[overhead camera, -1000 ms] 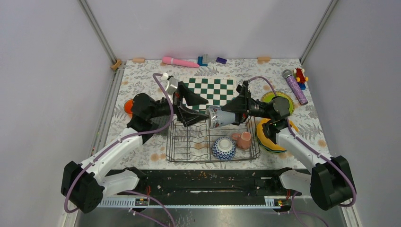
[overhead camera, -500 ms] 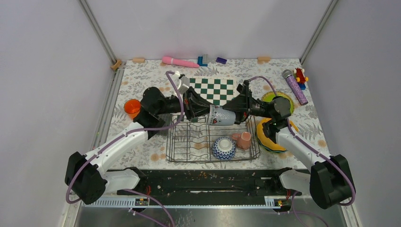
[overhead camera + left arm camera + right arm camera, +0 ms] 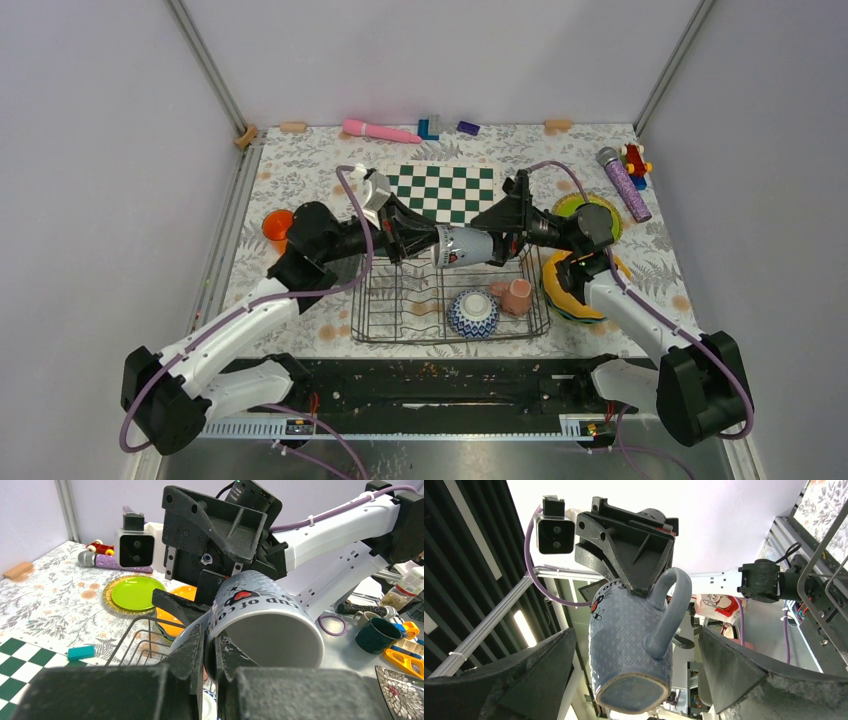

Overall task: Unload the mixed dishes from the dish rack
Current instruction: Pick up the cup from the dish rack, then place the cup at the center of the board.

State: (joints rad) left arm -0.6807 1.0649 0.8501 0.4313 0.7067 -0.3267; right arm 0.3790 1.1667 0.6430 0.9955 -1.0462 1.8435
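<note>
Only my left gripper holds the mug, so it needs to swing toward the orange cup (image 3: 277,227) next, turn, lower and release it on the tabletop at that cup's near side.
A grey-blue mug (image 3: 466,246) with black lettering hangs sideways over the back edge of the dish rack (image 3: 400,336). My left gripper (image 3: 437,241) is shut on its rim (image 3: 212,630), one finger inside and one outside. My right gripper (image 3: 492,243) stands open, its fingers (image 3: 524,680) wide apart on either side of the mug's base (image 3: 634,690) without touching it. In the rack lie a blue-and-white bowl (image 3: 472,312) and a pink mug (image 3: 516,296). Stacked plates (image 3: 566,292) sit right of the rack, with a lime green plate (image 3: 572,207) behind. An orange cup (image 3: 277,227) stands at left.
A green-and-white chessboard (image 3: 445,190) lies just behind the rack. A pink wand (image 3: 380,131), a glittery microphone (image 3: 624,183) and a small toy (image 3: 634,158) lie along the back and right. Walls close in on both sides.
My left gripper came in from the left and shut on the mug's rim. My right gripper, which held the mug, has opened wide around it.
</note>
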